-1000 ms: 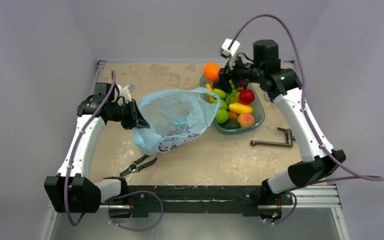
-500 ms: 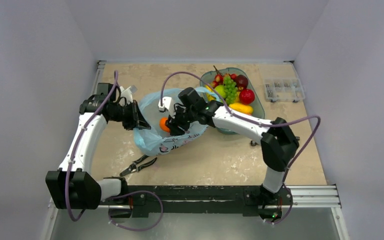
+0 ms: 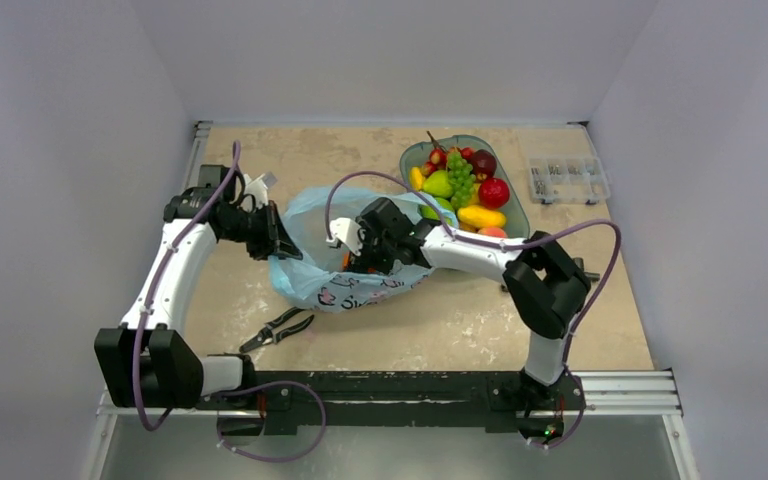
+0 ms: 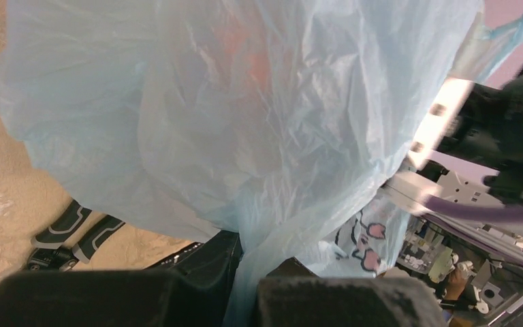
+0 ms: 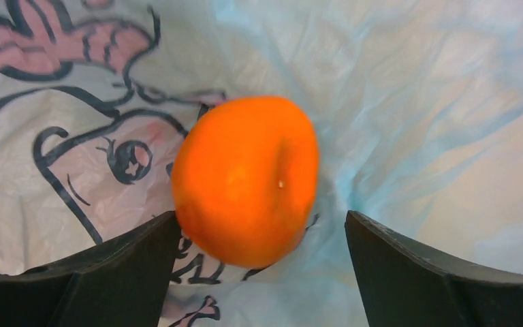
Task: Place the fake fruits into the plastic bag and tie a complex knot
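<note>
The orange [image 5: 245,180] lies loose inside the bag. My right gripper needs to go up and outward over the teal dish, then down to the far end of the grape bunch.
The plastic bag [image 3: 312,212] lies open-mouthed on the table, light blue with cartoon print. My left gripper [image 3: 278,243] is shut on its left rim, the film bunched between the fingers [image 4: 327,300]. My right gripper [image 3: 355,258] is down inside the bag [image 5: 415,102], jaws open. The orange [image 5: 245,180] rests on the bag's inner wall between the fingers, touching the left one and well apart from the right. More fake fruits [image 3: 460,190] fill the teal dish [image 3: 517,205]. No knot is in view.
Black-handled pliers [image 3: 278,328] lie in front of the bag, also seen under it from the left wrist [image 4: 68,231]. A clear compartment box [image 3: 565,180] sits at the back right. The right arm's elbow [image 3: 545,285] hangs over the table right of the bag.
The right arm swung from the dish to the bag carrying the orange, reached inside, and its jaws opened off the orange. The left gripper kept its hold on the bag.
</note>
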Controlling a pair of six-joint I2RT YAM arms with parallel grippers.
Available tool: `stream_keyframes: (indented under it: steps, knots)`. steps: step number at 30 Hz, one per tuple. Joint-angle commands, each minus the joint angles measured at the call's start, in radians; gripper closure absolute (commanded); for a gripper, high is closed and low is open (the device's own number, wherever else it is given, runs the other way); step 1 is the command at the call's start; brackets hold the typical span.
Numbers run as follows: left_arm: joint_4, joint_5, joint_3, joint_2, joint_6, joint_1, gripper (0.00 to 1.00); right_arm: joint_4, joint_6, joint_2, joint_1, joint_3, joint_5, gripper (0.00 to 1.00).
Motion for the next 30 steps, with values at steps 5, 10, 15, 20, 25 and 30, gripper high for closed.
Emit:
stream_keyframes:
  steps: [5,10,15,20,25,30]
  knots:
    - [0.014,0.000,0.005,-0.005,0.021,0.007,1.00,-0.117,0.080,-0.195,-0.004,0.291,-0.245,0.07]
    - [0.015,-0.006,0.000,-0.015,0.019,0.007,1.00,-0.073,0.274,-0.283,-0.114,0.387,-0.388,0.05]
    - [0.017,-0.001,-0.009,-0.023,0.015,0.007,1.00,-0.163,0.368,-0.236,-0.340,0.500,-0.305,0.13]
    - [0.022,0.004,-0.004,-0.018,0.012,0.007,1.00,-0.213,0.234,-0.200,-0.491,0.425,-0.116,0.21]
    - [0.024,0.005,-0.002,-0.007,0.016,0.007,1.00,-0.209,0.104,-0.088,-0.554,0.417,-0.004,0.22]
    - [0.017,0.002,0.004,-0.007,0.025,0.007,1.00,-0.191,0.096,0.022,-0.598,0.456,0.011,0.16]
